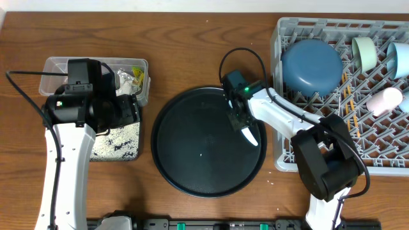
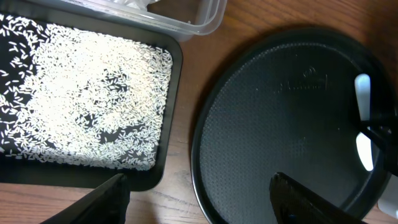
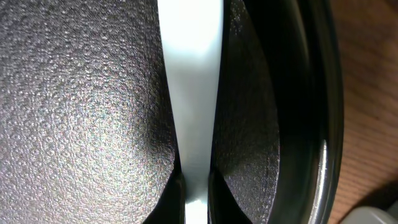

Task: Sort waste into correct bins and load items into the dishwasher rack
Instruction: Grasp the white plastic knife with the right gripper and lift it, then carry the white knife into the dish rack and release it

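Next, my right gripper will rise, cross over right in the overhead view, lower and release the white knife (image 1: pixel 250 135), since the free rack slots beside the orange sticks lie there.
My right gripper (image 1: pixel 238 116) is down on the round black tray (image 1: pixel 192 160), shut on the handle of the white plastic knife (image 1: pixel 250 135). The right wrist view shows the knife's handle (image 3: pixel 189 87) pinched between the gripper's (image 3: pixel 196 194) two fingers. My left gripper (image 2: pixel 199 202) hangs open and holds nothing, over the gap between the shallow black tray (image 2: pixel 171 93) of white rice grains (image 2: pixel 81 106) and the round tray (image 2: pixel 280 124). The clear tub (image 1: pixel 54 70) holds crumpled tissue (image 1: pixel 126 81) and a yellow-green wrapper (image 1: pixel 136 71).
The grey dishwasher rack (image 1: pixel 281 160) at the right carries a large blue bowl (image 1: pixel 311 64), a pale-green bowl (image 1: pixel 365 52), a white dish (image 1: pixel 399 61) and a whitish cup (image 1: pixel 383 101). The left arm covers part of the tub and the rice tray (image 1: pixel 115 158).
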You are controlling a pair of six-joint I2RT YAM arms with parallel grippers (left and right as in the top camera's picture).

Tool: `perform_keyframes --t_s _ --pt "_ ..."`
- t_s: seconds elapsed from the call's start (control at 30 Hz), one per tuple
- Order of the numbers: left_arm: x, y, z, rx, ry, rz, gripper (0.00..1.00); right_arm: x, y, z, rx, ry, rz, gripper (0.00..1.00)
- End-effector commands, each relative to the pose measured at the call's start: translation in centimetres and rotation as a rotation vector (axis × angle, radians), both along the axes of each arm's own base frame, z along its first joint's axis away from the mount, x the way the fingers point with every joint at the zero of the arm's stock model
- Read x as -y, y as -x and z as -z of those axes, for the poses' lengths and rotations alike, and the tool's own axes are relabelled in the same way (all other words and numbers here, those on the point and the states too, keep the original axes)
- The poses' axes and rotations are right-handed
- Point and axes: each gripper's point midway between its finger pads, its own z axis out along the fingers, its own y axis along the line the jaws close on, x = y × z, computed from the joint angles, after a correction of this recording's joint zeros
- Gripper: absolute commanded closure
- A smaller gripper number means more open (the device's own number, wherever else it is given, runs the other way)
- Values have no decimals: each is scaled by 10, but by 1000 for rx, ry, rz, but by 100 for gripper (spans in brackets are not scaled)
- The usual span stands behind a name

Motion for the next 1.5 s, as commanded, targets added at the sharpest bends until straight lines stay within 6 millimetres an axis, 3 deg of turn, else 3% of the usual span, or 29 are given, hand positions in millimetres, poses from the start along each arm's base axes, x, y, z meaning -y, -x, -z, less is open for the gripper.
perform_keyframes --t_s 0.0,0.2,0.43,0.6,0.73,0.83,0.97,1.13,1.3,1.47 --pt "-2 1 1 -9 0 -11 26 4 -5 -12 25 15 10 99" --pt "-2 1 1 -9 0 -11 27 -11 -16 -70 138 -108 5 99" --pt "-2 1 1 -9 0 -10 26 0 -21 -136 285 -177 7 99" --pt "-2 1 1 -9 0 -11 27 39 -19 -166 345 -140 83 99" --pt "-2 1 1 -9 0 -11 27 103 -19 -186 397 -23 221 99" --pt "-2 1 1 -9 0 -11 27 146 -16 -191 394 27 312 99" --pt "-2 1 1 -9 0 -11 27 197 -8 -183 336 85 405 99" --pt "-2 0 1 -8 0 -11 26 245 -1 -170 317 112 545 99" --pt "-2 0 1 -8 0 -11 27 273 4 -152 312 124 626 99" --pt "-2 0 1 -8 0 -11 27 279 7 -131 301 145 595 99"
